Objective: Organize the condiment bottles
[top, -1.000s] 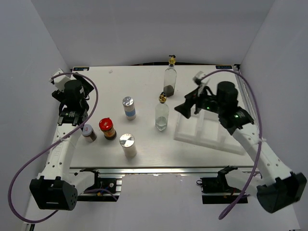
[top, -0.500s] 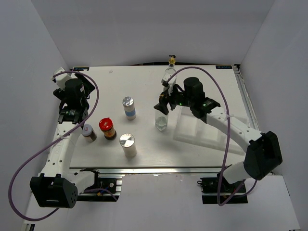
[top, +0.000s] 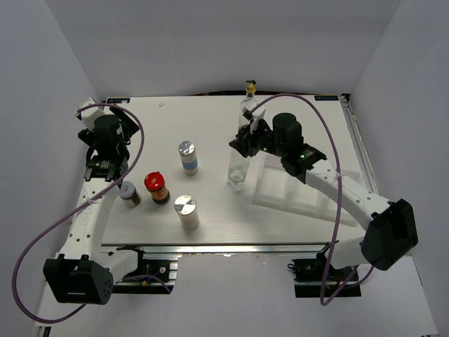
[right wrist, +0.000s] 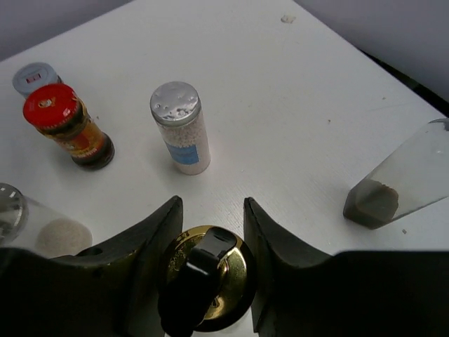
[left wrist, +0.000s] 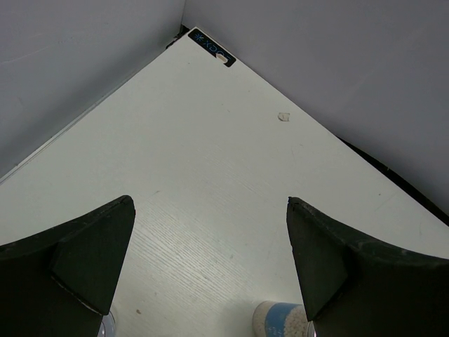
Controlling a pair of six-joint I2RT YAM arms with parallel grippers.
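Observation:
The near glass bottle is still outside the tray's farthest section [top: 349,174]. My right gripper will next move up, to the right in the top view, then down to that section to release the bottle there.
My right gripper [top: 243,144] [right wrist: 208,242] is shut on the gold stopper [right wrist: 210,281] of the near clear glass bottle [top: 236,176], which hangs upright just off the table, left of the tray. The second glass bottle [top: 247,107] [right wrist: 397,188] stands behind it. Two white silver-lidded shakers [top: 187,157] [top: 186,211], a red-lidded brown jar [top: 157,188] [right wrist: 67,126] and a tiny grey-lidded jar [top: 128,193] [right wrist: 34,76] stand on the left half. High over the left side, my left gripper [top: 106,170] [left wrist: 210,267] hangs open and holds nothing.
The white compartmented tray [top: 303,201] lies at the right of the white table [top: 210,126]. Grey walls close in the back and both sides. A metal rail runs along the near edge.
My right arm has swung left from above the tray to the near glass bottle and its jaws have shut on the stopper. The left arm has stayed put.

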